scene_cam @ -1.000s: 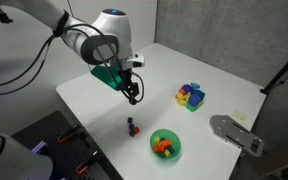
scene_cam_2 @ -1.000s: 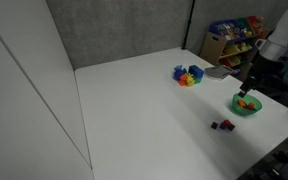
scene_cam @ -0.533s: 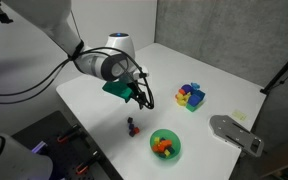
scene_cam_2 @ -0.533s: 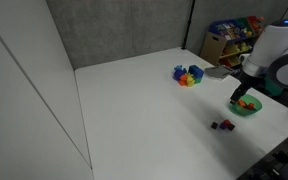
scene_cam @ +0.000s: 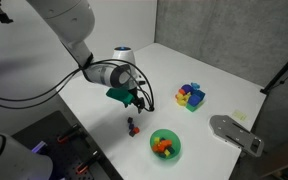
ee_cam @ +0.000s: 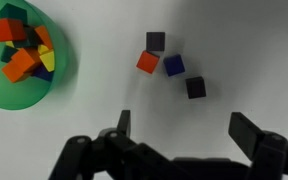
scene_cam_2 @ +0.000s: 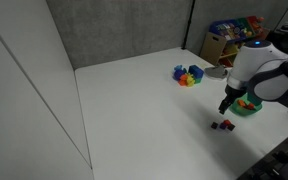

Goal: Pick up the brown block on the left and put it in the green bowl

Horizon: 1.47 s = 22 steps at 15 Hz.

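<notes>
The robot should next lower its gripper's open fingers on either side of the brown block, which stands apart from the blue block, and then close them.
In the wrist view, a tiny near-black brown block (ee_cam: 195,88) lies on the white table, the cube of a small cluster farthest from the green bowl (ee_cam: 4,95). The bowl holds several orange, red and yellow blocks and also shows in both exterior views (scene_cam: 165,146) (scene_cam_2: 246,106). In an exterior view the brown block (scene_cam: 130,121) is a dark speck. My gripper (ee_cam: 184,125) is open and empty, hovering just above the cluster, the brown block slightly ahead of its fingertips. The gripper shows in both exterior views (scene_cam: 136,101) (scene_cam_2: 225,106).
A red block (ee_cam: 147,62), a blue block (ee_cam: 174,65) and another dark cube (ee_cam: 156,41) lie beside the brown one. A pile of yellow, blue and purple blocks (scene_cam: 191,96) and a flat grey metal plate (scene_cam: 236,131) sit farther off.
My arm has come down toward the small block cluster next to the bowl. The gripper stays open. The blocks have not moved.
</notes>
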### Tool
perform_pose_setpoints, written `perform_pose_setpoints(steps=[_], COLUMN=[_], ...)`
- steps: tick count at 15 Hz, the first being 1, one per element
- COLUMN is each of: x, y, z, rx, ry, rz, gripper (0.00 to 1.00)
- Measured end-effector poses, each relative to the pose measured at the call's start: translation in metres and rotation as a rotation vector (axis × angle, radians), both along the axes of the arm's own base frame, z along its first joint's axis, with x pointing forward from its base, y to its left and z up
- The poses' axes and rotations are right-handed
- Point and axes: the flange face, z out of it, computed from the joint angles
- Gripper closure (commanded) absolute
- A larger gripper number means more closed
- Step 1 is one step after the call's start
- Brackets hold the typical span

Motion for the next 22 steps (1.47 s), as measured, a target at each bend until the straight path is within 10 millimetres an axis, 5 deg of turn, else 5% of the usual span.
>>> perform_pose_setpoints(steps=[13,14,22], x=[0.001,0.002,0.012], y=[0.028,0.030,0.033], z=[-0.102,-0.106,-0.121], rx=[0.042,0.046,0.050], ry=[0.110,0.114,0.112], rz=[0.054,0.058,0.081], gripper=[0.00,0.20,0.84])
